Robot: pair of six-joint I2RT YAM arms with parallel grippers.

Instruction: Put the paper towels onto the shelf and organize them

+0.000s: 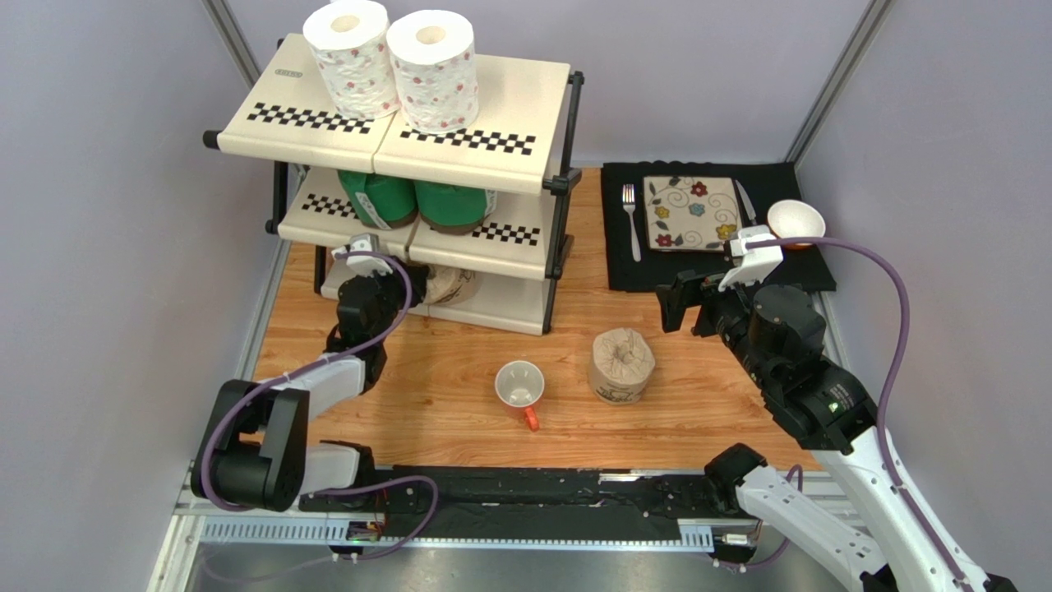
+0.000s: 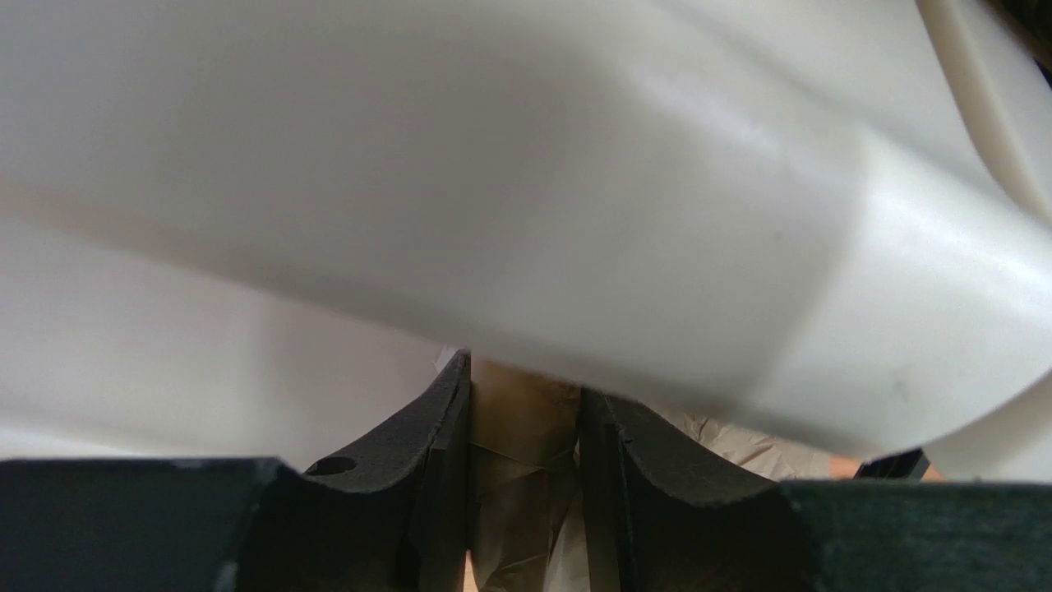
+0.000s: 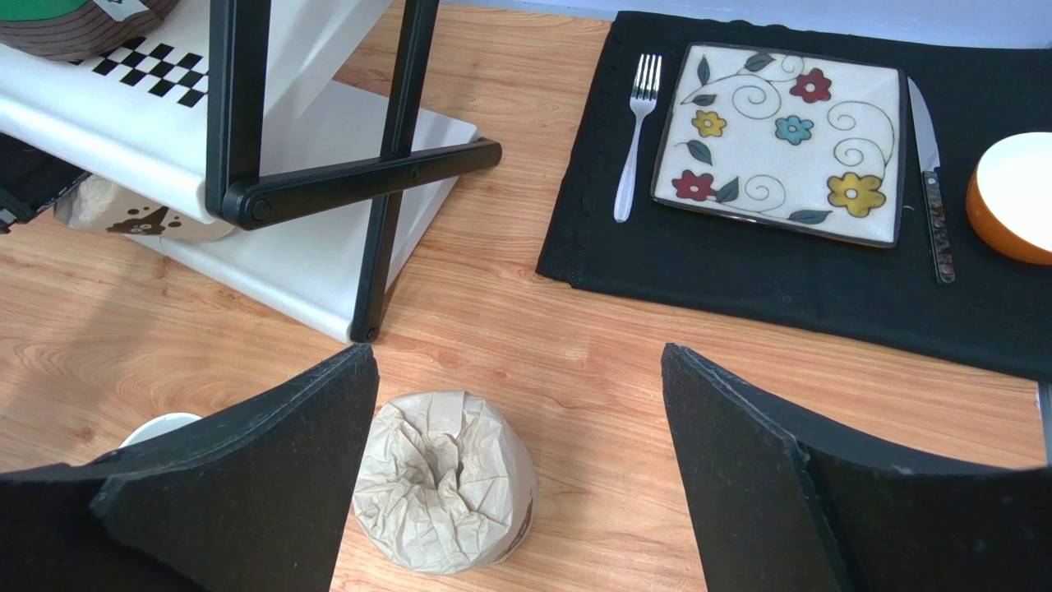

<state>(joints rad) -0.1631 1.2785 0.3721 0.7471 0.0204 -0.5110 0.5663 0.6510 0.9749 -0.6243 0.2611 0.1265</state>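
Observation:
Next, my left gripper should push the tan roll outward from the bottom level's front edge, deeper beneath the middle level, then release the roll's wrapper.
The shelf [image 1: 494,105] stands at the back left. Two white floral rolls [image 1: 352,56] stand on its top tier and two green rolls [image 1: 377,195] on the middle tier. My left gripper [image 1: 367,262] reaches under the middle tier [image 2: 494,185]. It [image 2: 525,382] is shut on a tan roll [image 2: 525,456], which shows on the bottom tier [image 1: 451,286]. A second tan roll [image 1: 622,365] stands on the table. My right gripper [image 1: 687,306] is open and empty just right of it; in the right wrist view this roll [image 3: 445,481] lies near the left finger of the open gripper [image 3: 519,358].
A white mug with a red handle [image 1: 520,385] stands left of the loose tan roll. A black placemat [image 1: 778,247] at the back right holds a floral plate [image 1: 690,212], fork [image 1: 630,220], knife [image 1: 745,204] and a small bowl [image 1: 795,223]. Grey walls enclose the table.

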